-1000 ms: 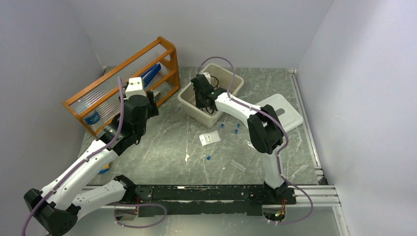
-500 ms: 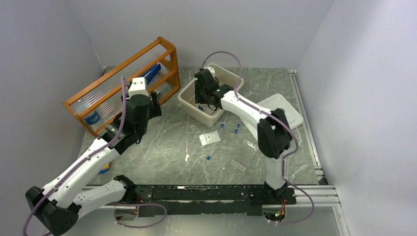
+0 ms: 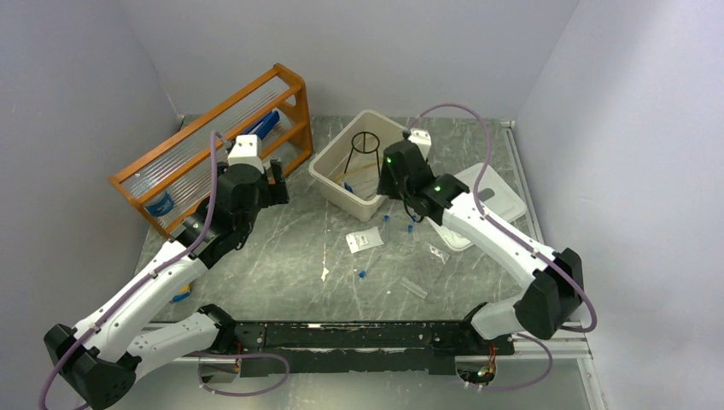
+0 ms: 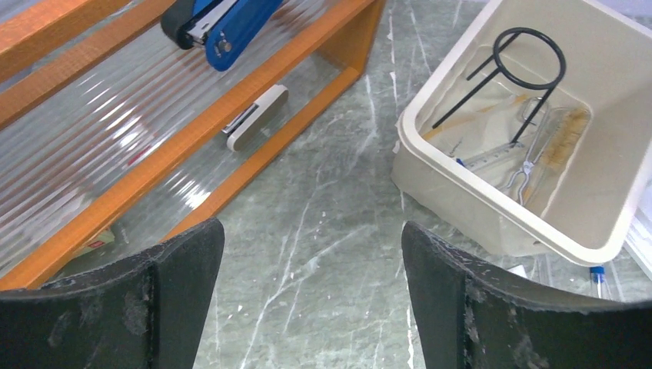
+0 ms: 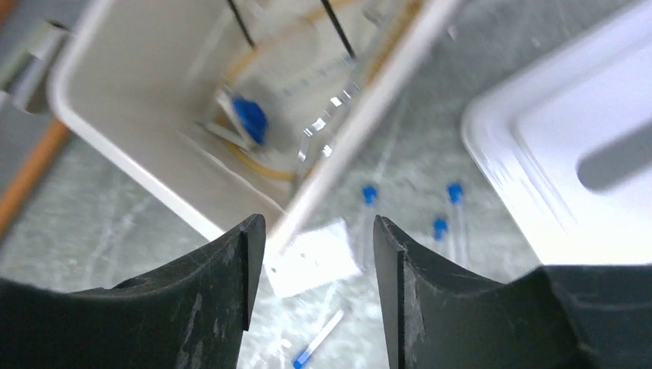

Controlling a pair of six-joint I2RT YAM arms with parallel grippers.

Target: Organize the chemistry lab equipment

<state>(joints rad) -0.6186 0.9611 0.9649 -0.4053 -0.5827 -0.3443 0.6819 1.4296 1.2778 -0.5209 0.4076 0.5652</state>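
Next, my right gripper goes back, and then it comes down to the end of the white packet by the vials.
The black ring tripod stands in the beige tub, with tongs, a bristle brush and tan tubing beside it in the left wrist view. A white packet and several blue-capped vials lie on the table in front of the tub. They also show blurred in the right wrist view, packet and vials. My right gripper is open and empty over the tub's near right rim. My left gripper is open and empty above bare table left of the tub.
The orange rack with clear rods holds a blue stapler at the back left. The tub's white lid lies to the right. A clear tube and a small blue thing lie near the front.
My right gripper has pulled back out of the tub towards the right and front, leaving the tripod uncovered in it. My left gripper has shifted slightly right.
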